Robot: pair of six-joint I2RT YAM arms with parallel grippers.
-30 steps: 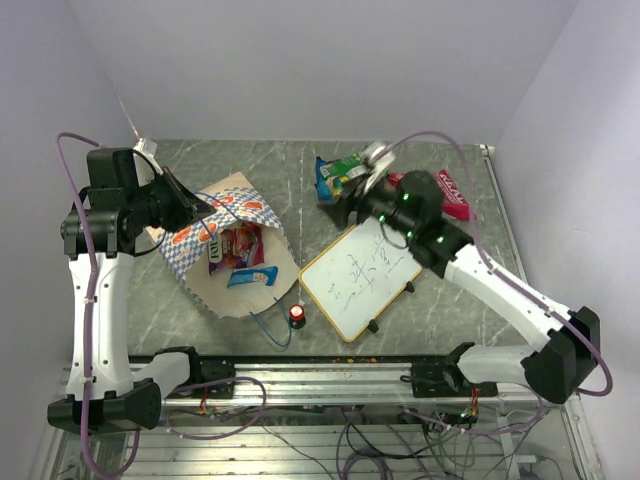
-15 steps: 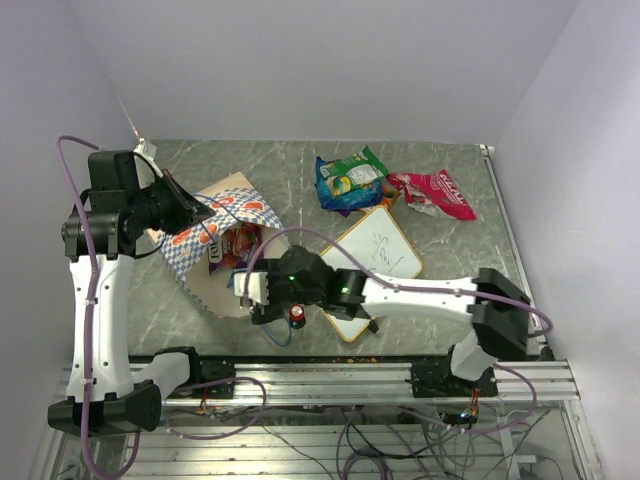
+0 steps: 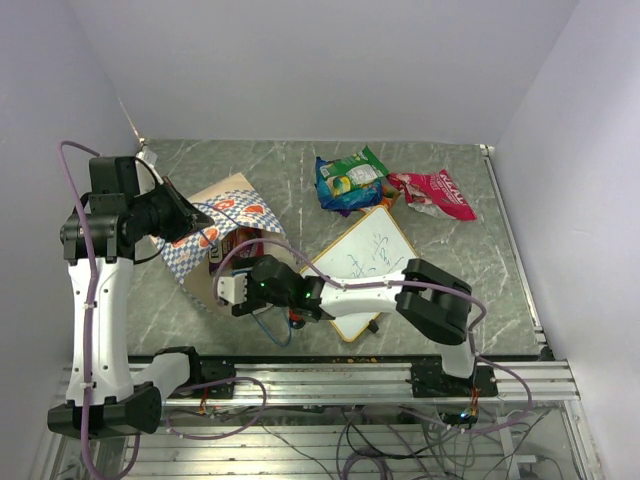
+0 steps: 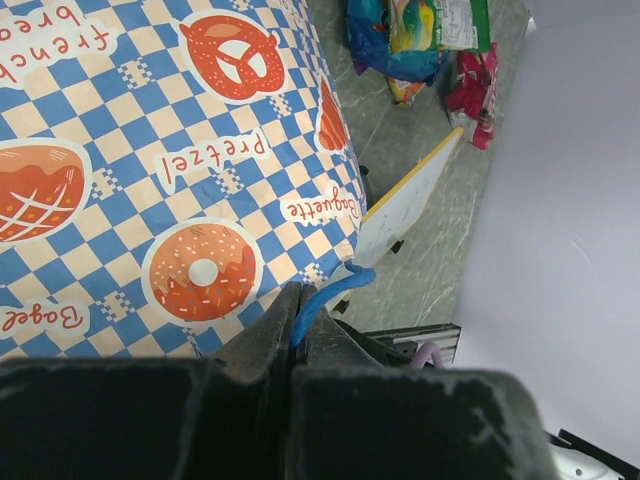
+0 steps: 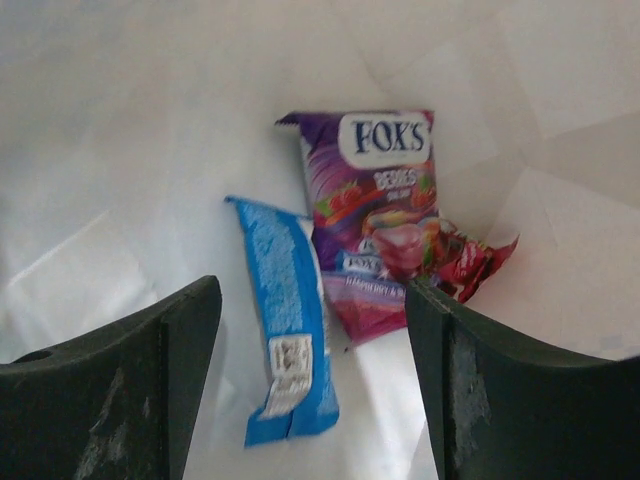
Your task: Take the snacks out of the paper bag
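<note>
My right gripper's fingers are less deep inside the bag than the purple-pink packet's far corner point(image 3: 218, 247) point(image 5: 408, 136), so my right gripper will next reach outward and down past the blue packet to that corner.
The paper bag point(image 3: 205, 235) lies on its side at the left, its mouth toward the front right. My left gripper point(image 3: 186, 214) is shut on the bag's blue cord handle point(image 4: 318, 296) and holds the mouth up. My right gripper point(image 3: 232, 288) is open at the bag's mouth. In the right wrist view it point(image 5: 312, 300) is open and empty over a blue packet point(image 5: 285, 330). A purple-pink packet point(image 5: 375, 225) lies beside that one, and a red wrapper point(image 5: 472, 265) lies behind it. A green-blue packet point(image 3: 348, 180) and a red-pink packet point(image 3: 435, 195) lie outside on the table.
A wood-framed whiteboard point(image 3: 368, 265) lies right of the bag, under my right arm. The red-topped knob point(image 3: 297, 317) sits by the board's near corner, mostly covered by the arm. Side walls stand close on the left and right.
My right arm has swung from the far packets across the whiteboard to the bag's mouth, and now covers the blue packet in the top view. The left gripper has kept hold of the handle.
</note>
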